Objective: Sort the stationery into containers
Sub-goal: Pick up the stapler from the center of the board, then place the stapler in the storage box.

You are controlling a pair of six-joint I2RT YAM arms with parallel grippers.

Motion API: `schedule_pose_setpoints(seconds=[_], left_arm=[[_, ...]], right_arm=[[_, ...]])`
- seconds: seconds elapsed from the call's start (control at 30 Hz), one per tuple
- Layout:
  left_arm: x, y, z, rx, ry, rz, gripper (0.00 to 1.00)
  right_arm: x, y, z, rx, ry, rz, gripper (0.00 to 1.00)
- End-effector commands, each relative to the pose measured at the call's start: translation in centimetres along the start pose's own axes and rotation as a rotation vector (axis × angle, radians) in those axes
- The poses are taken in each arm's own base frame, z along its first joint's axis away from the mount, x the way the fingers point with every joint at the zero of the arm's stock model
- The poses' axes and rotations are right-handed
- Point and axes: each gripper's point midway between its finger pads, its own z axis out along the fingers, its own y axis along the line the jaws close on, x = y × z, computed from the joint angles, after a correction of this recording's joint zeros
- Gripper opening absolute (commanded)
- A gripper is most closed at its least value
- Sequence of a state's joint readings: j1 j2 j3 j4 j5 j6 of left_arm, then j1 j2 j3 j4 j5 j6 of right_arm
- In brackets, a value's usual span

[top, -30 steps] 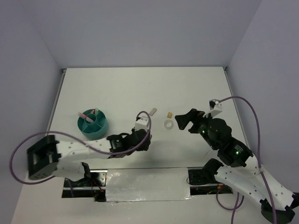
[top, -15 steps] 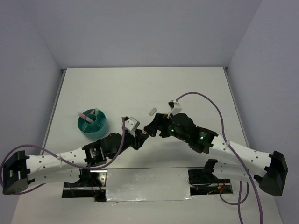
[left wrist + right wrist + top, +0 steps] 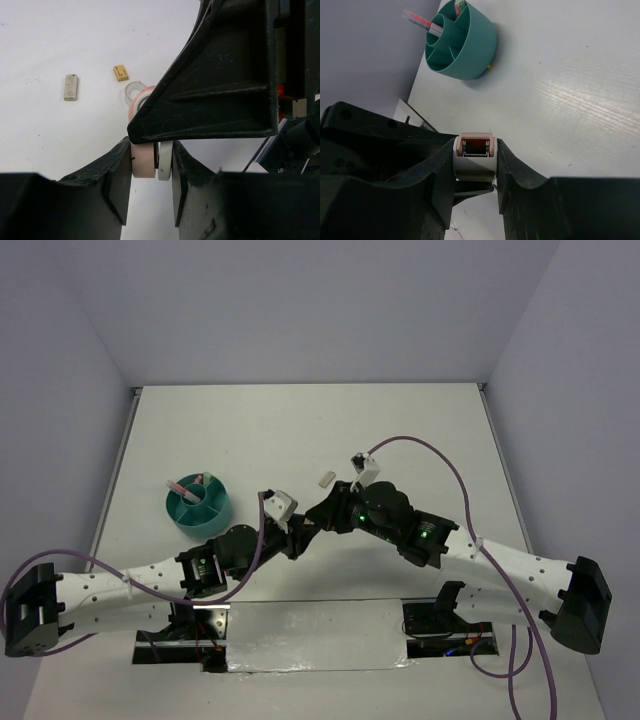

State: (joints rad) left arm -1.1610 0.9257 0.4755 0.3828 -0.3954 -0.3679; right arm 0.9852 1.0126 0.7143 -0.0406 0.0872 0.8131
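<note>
My right gripper carries the stapler (image 3: 308, 523) left in the top view next and releases it inside the organizer's compartment (image 3: 215, 501) facing the middle of the table, which is empty.
The pink-white stapler (image 3: 150, 160) hangs above the table between both grippers at mid-table. My left gripper (image 3: 151, 150) has a finger against each of its flat sides. My right gripper (image 3: 475, 150) is shut across the stapler (image 3: 475, 160) from the opposite direction, and its black finger covers the stapler's upper part in the left wrist view. In the top view the two grippers meet tip to tip near the stapler (image 3: 308, 523). The teal organizer (image 3: 197, 505) stands to the left with a pink pen (image 3: 420, 21) in one compartment.
A grey block (image 3: 70, 87), a tan nub (image 3: 120, 72) and a clear tape ring (image 3: 132, 91) lie on the white table beyond the grippers. The right arm hides the nub and ring in the top view; only the grey block (image 3: 324, 479) shows there.
My right arm swung left from beside the tape ring to meet the left gripper, and its jaws closed on the stapler. The left gripper drew back slightly toward the left.
</note>
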Motion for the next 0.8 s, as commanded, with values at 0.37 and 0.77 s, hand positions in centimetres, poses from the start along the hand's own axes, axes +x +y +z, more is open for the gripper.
schedule_pose_setpoints(seconds=[0.37, 0.77], left_arm=[[-5.5, 10.7, -11.9, -0.804, 0.234, -0.101, 0.99], [-14.9, 16.6, -23.3, -0.883, -0.252, -0.27, 0.99]], right_arm=[[-9.1, -0.4, 2.6, 0.007, -0.318, -0.253, 0.0], [-8.0, 6.1, 17.1, -0.005, -0.264, -0.319, 0.0]])
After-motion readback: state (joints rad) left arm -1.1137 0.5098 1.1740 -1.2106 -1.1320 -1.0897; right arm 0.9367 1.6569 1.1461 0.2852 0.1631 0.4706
